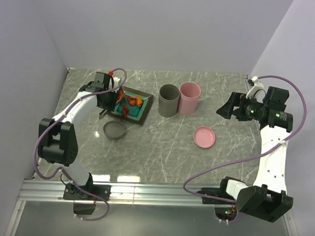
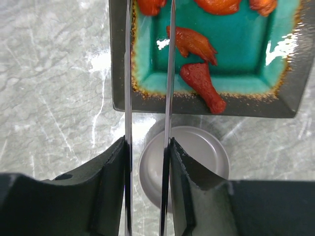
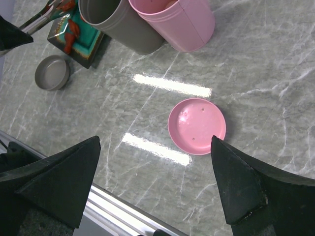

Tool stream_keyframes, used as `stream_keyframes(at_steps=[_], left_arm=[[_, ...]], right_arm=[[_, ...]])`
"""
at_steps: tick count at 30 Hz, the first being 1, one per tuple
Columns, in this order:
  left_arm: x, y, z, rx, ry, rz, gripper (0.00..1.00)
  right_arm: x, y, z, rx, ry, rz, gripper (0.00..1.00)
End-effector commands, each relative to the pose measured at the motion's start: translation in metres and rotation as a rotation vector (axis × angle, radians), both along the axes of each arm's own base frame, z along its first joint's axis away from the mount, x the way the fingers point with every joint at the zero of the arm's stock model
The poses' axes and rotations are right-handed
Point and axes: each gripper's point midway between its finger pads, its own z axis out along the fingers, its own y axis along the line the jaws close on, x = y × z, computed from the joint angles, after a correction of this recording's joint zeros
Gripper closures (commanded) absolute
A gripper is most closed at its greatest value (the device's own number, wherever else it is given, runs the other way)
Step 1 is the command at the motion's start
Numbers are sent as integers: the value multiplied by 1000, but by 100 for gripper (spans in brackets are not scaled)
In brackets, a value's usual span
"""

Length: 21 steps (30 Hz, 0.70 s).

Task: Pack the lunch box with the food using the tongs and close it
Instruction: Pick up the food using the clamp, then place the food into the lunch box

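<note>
I need to lift my left gripper next and turn it to the right in the top view, tongs reaching over the grey tub's opening (image 1: 169, 92), to release, as it is open.
My left gripper (image 2: 147, 147) (image 1: 109, 98) is shut on the tongs (image 2: 170, 73), one silver arm against each finger. The arms stand a little apart and reach over the near-left corner of the square dark plate (image 2: 118, 59) (image 1: 142, 115). Orange-red food chunks (image 2: 197, 43) (image 1: 131, 101) lie on its teal centre. One chunk (image 2: 150, 6) sits between the arms at the top edge; the tips are out of the left wrist view. The lunch box, a grey tub (image 1: 168, 100) and a pink tub (image 1: 190, 97), stands open. My right gripper (image 3: 155, 140) (image 1: 222, 111) hangs open and empty at the right.
A grey lid (image 1: 114, 130) (image 2: 197, 152) lies just in front of the plate, below my left gripper. A pink lid (image 1: 204, 136) (image 3: 197, 125) lies on the marble table under my right gripper. A metal rail (image 1: 155, 193) runs along the near edge.
</note>
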Motion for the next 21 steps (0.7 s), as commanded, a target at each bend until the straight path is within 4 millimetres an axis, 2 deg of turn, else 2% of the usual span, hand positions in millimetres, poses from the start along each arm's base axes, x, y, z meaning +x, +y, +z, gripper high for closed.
stream_keyframes(at_steps=[1, 7, 10, 13, 21], left_arm=[[5, -9, 51, -48, -113, -19, 68], [2, -14, 74, -74, -151, -39, 69], [0, -25, 89, -86, -172, -69, 70], [-4, -40, 107, -100, -199, -109, 70], [-28, -109, 166, -192, -329, -307, 70]], right_arm=[[0, -1, 7, -9, -38, -7, 0], [-1, -2, 8, -11, -40, -10, 0], [-1, -1, 8, -9, -43, -8, 0], [-1, -1, 9, -10, -42, -4, 0], [-2, -1, 9, -10, -42, -9, 0]])
